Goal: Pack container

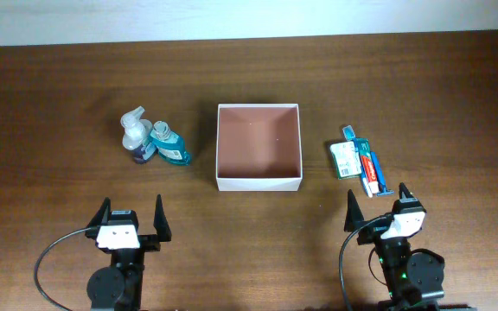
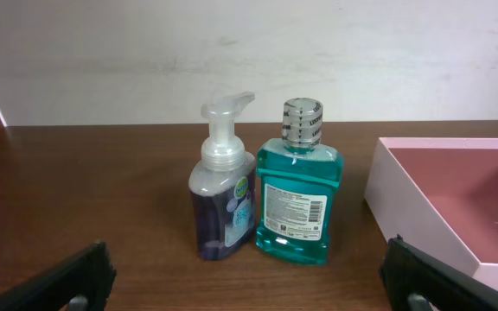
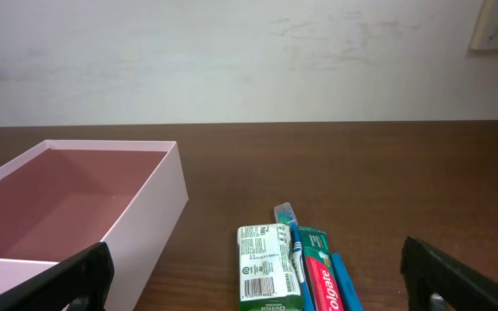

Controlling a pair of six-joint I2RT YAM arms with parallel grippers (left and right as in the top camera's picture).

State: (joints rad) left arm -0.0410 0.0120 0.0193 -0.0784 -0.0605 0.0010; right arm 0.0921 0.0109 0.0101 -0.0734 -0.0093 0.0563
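My left gripper will next rise, reach outward, tilt down over the teal mouthwash bottle (image 1: 169,144) and lower onto its cap, since the bottle is standing upright.
The container (image 1: 258,181) is a square shallow white-walled box with a brownish-pink inside, empty, at the table's middle; it also shows in the left wrist view (image 2: 405,194) and the right wrist view (image 3: 158,203). Left of it stand a foam pump bottle (image 1: 136,136) (image 2: 222,199) and a teal mouthwash bottle (image 1: 169,144) (image 2: 297,194). Right of it lie a green soap box (image 1: 344,159) (image 3: 266,266), a toothbrush (image 3: 289,229) and a toothpaste tube (image 1: 369,168) (image 3: 322,276). My left gripper (image 1: 131,213) (image 2: 249,298) is open and empty, near the front edge. My right gripper (image 1: 377,204) (image 3: 258,298) is open and empty, just short of the toothpaste.
A dark wooden table (image 1: 59,104) with a pale wall behind it. A black cable (image 1: 46,259) loops beside the left gripper's wrist.
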